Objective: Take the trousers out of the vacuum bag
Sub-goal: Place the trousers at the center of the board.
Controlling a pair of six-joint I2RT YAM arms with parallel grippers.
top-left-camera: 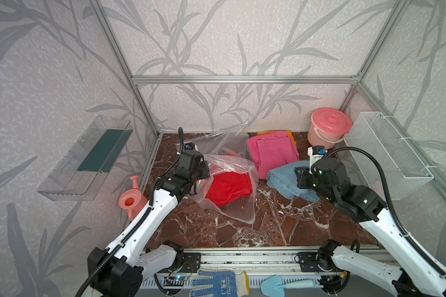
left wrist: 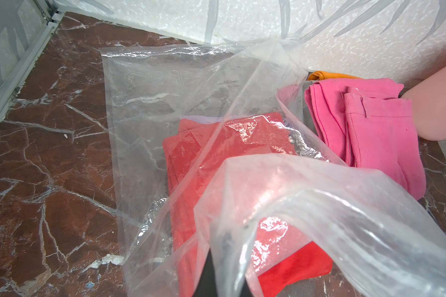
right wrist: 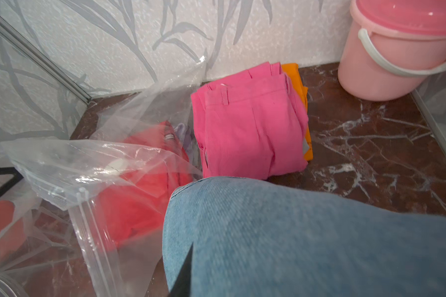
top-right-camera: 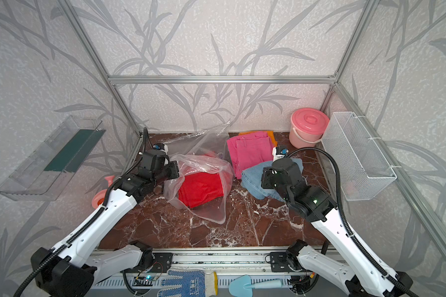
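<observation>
The bare marble floor is below and back from my right gripper, so I will next lower it and draw it back to release the denim trousers beside the bag [top-left-camera: 232, 164].
The clear vacuum bag [top-left-camera: 232, 164] [top-right-camera: 204, 164] lies crumpled on the marble floor, its mouth facing the front. My left gripper [top-left-camera: 206, 172] [left wrist: 224, 282] is shut on the bag's upper film and holds it up. Red trousers [top-left-camera: 229, 189] [left wrist: 191, 164] lie inside, with a lilac piece [right wrist: 183, 131] behind them. My right gripper [top-left-camera: 298, 177] is shut on the blue denim trousers [top-left-camera: 283, 180] [right wrist: 294, 231], outside the bag to its right. Only one dark finger [right wrist: 184, 275] shows. Pink trousers [top-left-camera: 273, 153] [right wrist: 247, 133] lie on orange ones [top-left-camera: 290, 135] by the back wall.
A lidded pink bucket [top-left-camera: 330, 126] stands in the back right corner, next to a white wire basket [top-left-camera: 386, 154] on the right wall. A clear tray [top-left-camera: 88, 159] hangs on the left wall above a pink watering can [top-left-camera: 130, 201]. Glove [top-left-camera: 216, 282] and trowel [top-left-camera: 276, 284] lie in front.
</observation>
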